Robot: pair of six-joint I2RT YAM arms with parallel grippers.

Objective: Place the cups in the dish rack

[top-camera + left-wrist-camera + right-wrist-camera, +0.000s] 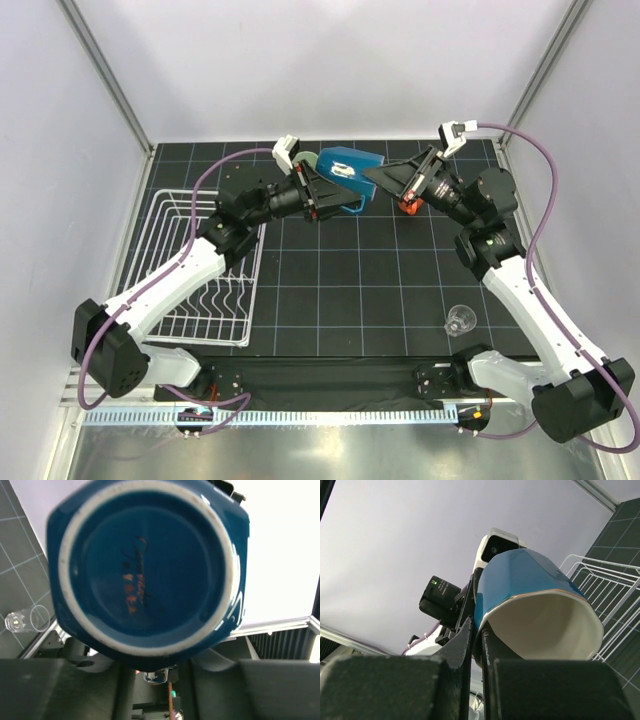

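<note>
I will move my left gripper to the left in the top view next, then down to the rack's far end (180, 214), and let go of the mug there, as those wires of the rack are empty.
A blue mug (350, 165) hangs in the air at the back of the table between both arms. My right gripper (375, 178) is shut on its rim, one finger inside the white bowl and one outside (479, 630). My left gripper (338, 195) comes from the other side, so the mug's round base (145, 565) fills the left wrist view. Its fingers press on the blue handle below the base (155, 665) in that view. The white wire dish rack (200, 270) stands at the left with no cups in it. A small clear glass (461, 320) lies at the right front. An orange mug (408, 206) peeks out behind the right gripper.
Black gridded mat (340, 290) covers the table. White walls and metal posts close in the back and sides. The rack's wires (605, 580) show beyond the mug in the right wrist view. The glass (27, 620) lies on the mat in the left wrist view.
</note>
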